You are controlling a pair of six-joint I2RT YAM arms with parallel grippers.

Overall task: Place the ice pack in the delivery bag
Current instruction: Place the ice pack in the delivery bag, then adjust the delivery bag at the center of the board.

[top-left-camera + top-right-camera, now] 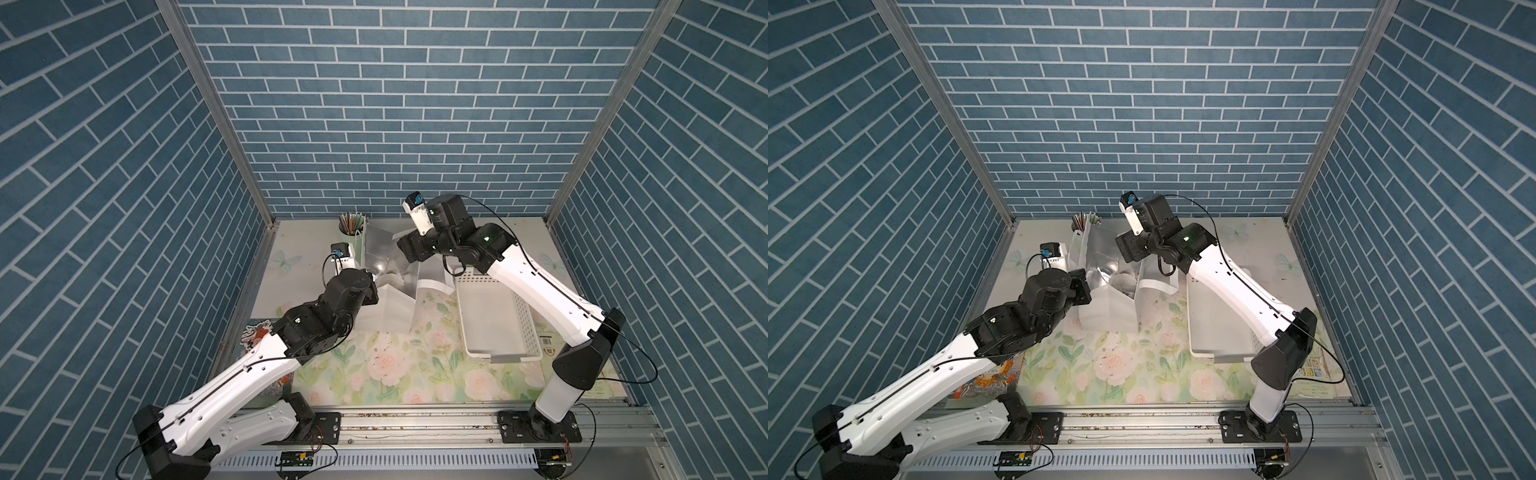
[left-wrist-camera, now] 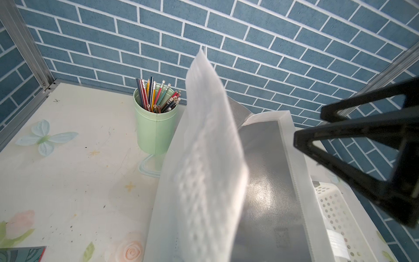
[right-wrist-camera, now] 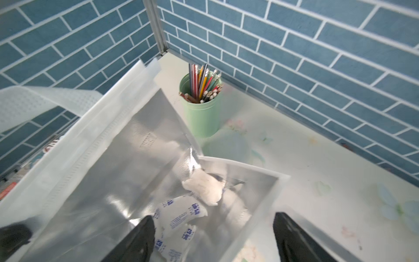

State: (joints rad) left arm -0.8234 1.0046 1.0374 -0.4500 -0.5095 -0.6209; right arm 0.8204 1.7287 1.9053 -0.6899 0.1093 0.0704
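My left gripper is at the bag's side and the ice pack already lies on the bag's bottom, so I should next move my left gripper outward toward the green cup (image 1: pixel 350 230) (image 2: pixel 156 126) and let go of the bag's side.
The delivery bag (image 1: pixel 390 309) (image 1: pixel 1108 311) stands open at the table's middle back, white outside with silver foil lining (image 3: pixel 136 145). An ice pack (image 3: pixel 180 214), a white pouch with blue print, lies on the bag's bottom next to two other white pouches. My right gripper (image 3: pixel 213 238) hangs over the bag's mouth, open, with nothing between its black fingers (image 2: pixel 351 129). My left gripper (image 1: pixel 372 291) (image 1: pixel 1081 286) is at the bag's left wall, shut on it. A white band of the bag (image 2: pixel 208 158) rises from where its hidden jaws are.
A green cup of pencils (image 1: pixel 352 226) (image 3: pixel 200 108) stands just behind the bag near the back wall. A white perforated basket (image 1: pixel 498 328) (image 1: pixel 1217 332) sits right of the bag, under my right arm. A printed book (image 1: pixel 988 380) lies at the front left.
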